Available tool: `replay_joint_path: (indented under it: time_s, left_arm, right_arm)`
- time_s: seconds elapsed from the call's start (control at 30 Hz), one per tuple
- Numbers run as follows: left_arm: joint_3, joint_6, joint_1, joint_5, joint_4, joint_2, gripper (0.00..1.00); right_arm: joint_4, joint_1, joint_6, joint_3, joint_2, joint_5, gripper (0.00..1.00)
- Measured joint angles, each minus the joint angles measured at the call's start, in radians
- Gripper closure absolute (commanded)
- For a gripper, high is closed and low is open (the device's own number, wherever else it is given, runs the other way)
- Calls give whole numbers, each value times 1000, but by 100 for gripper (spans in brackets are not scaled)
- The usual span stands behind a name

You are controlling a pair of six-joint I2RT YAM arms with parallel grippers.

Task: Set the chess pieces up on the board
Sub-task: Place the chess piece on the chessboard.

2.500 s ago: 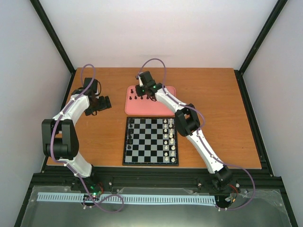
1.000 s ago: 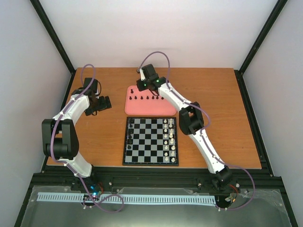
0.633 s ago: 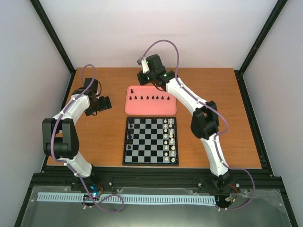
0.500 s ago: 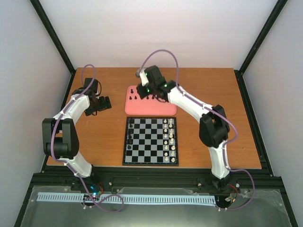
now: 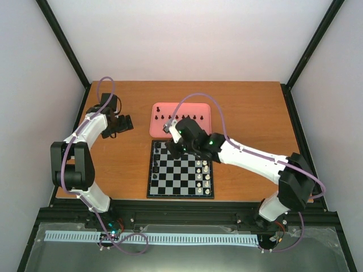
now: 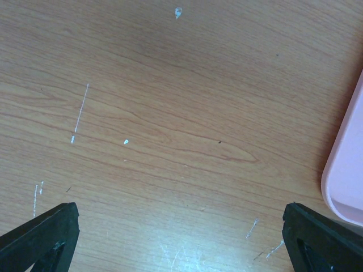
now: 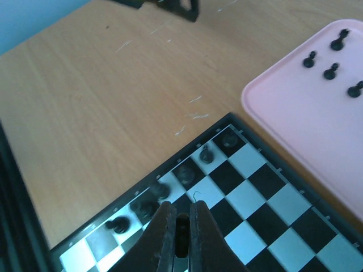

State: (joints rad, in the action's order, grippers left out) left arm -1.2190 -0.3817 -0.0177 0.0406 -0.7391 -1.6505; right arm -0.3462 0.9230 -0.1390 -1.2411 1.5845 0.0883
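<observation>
The piece goes back and down with my right gripper next, onto the dark square [image 5: 153,183] [image 7: 102,242] beside the black row's near end for release, because that square stands empty.
The board [image 5: 180,170] lies at the table's middle, with black chess pieces [image 5: 156,164] along its left column and white pieces on its right columns. More black chess pieces [image 5: 180,118] stand in a row on the pink tray [image 5: 187,131] behind it. My right gripper [image 5: 174,148] hovers over the board's far left corner. In the right wrist view it [image 7: 181,205] is shut on a small black piece [image 7: 181,229], just beside the black row [image 7: 185,170] on the board [image 7: 266,215]. My left gripper [image 5: 122,126] hovers open and empty over bare wood, left of the tray; it also shows in the left wrist view [image 6: 178,226].
The tray's rounded edge [image 6: 347,170] shows at the right of the left wrist view. The right wrist view shows the tray [image 7: 295,130] with some black pieces [image 7: 330,71] beyond the board. Dark frame posts bound the table.
My right arm lifted off the tray's left end and swung toward me, over the board's far left corner. My left arm has not moved.
</observation>
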Motion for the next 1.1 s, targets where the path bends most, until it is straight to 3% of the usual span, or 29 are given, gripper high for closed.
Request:
replay_joint_path:
  time_s: [0.23,0.6,1.1]
  left_arm:
    - [-2,0,0,-1,2,-2,0]
    - [1,0,0,4,7,-1,0]
    - [3,0,0,16,7,2,0]
  right_arm:
    - [81,124,-24,157,-56,-40,97]
    - [254,264,-41,236,36,-55,97]
    - [392,295,-58,280,110,-41,97]
